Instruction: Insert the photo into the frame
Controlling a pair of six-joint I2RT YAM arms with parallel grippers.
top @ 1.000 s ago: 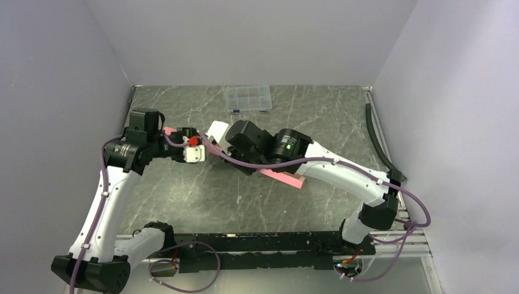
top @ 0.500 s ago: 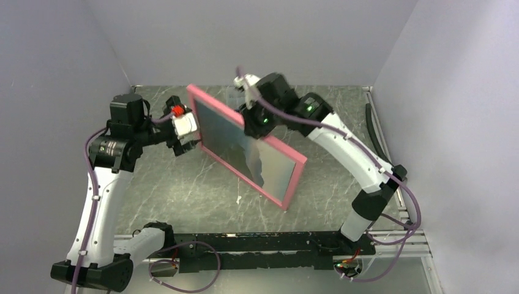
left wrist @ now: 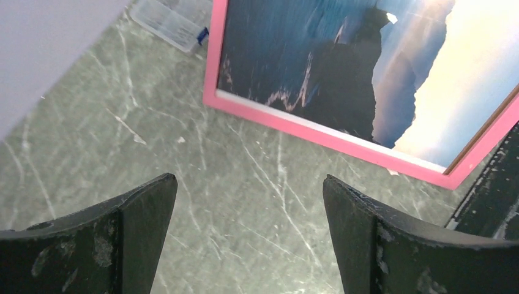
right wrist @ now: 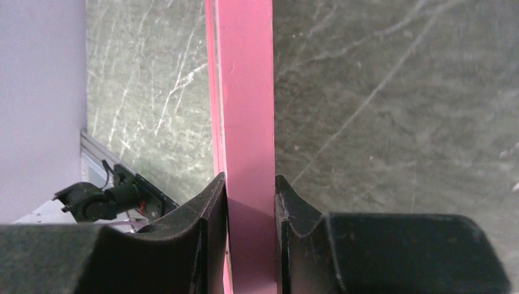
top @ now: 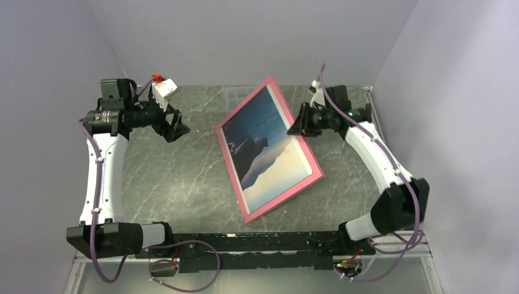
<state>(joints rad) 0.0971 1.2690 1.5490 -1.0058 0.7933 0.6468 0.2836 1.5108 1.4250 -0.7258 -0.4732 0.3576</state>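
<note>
Next, my right gripper moves down and back, turning, lays the tilted frame flat on the tabletop and releases it, since the photo (top: 266,150) shows inside.
The frame (top: 231,174) is pink-fronted and faces up in the middle of the table, tilted. The photo (top: 266,150) of dark mountains, blue sky and pale cloud shows inside it behind the pane. My right gripper (top: 295,125) is shut on the frame's far right edge. In the right wrist view the pink edge (right wrist: 245,92) runs between my fingers (right wrist: 251,184). My left gripper (top: 177,125) is open and empty, left of the frame and apart from it. In the left wrist view (left wrist: 250,184) it sits above bare table, with the frame (left wrist: 306,125) and photo (left wrist: 343,61) ahead.
A small clear compartment box (top: 235,94) lies at the back of the table, partly hidden by the frame's far corner; it also shows in the left wrist view (left wrist: 168,21). Walls close in on three sides. A black rail (top: 275,242) runs along the near edge.
The frame has swung from standing on edge to lying face up toward the right. My left gripper has let go and drawn back to the left. My right arm moved right with the frame.
</note>
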